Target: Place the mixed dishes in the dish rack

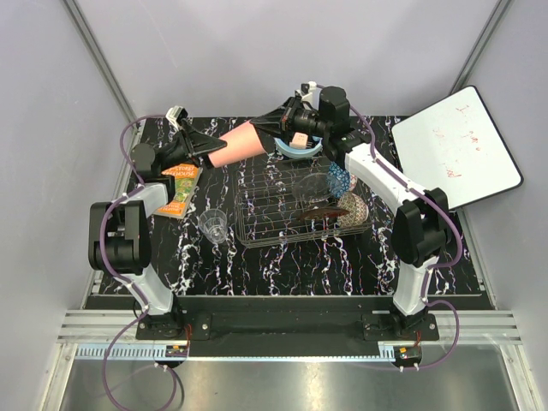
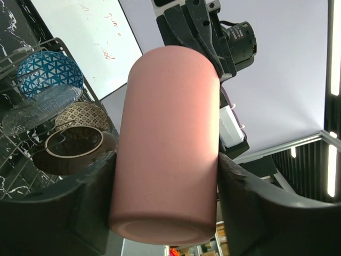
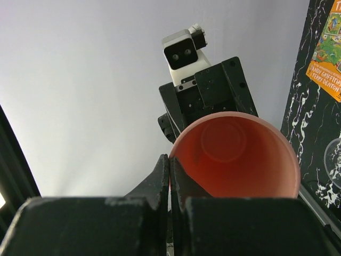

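The rack's empty end is below, to the right in the top view, so my left gripper will next swing over, turn the cup so its opening faces down, lower it and let go of it.
The pink plastic cup lies on its side in the air, left of the dish rack's far end. My left gripper is shut on its base end. My right gripper is shut on its rim, at the left side of the mouth. The rack holds the blue patterned bowl, cream speckled bowl, clear glass plate and dark brown bowl. The clear glass tumbler stands on the table left of the rack.
A light blue bowl with a yellow cube sits behind the rack under the right wrist. An orange-green booklet lies at the left under the left arm. A white board leans at the right edge.
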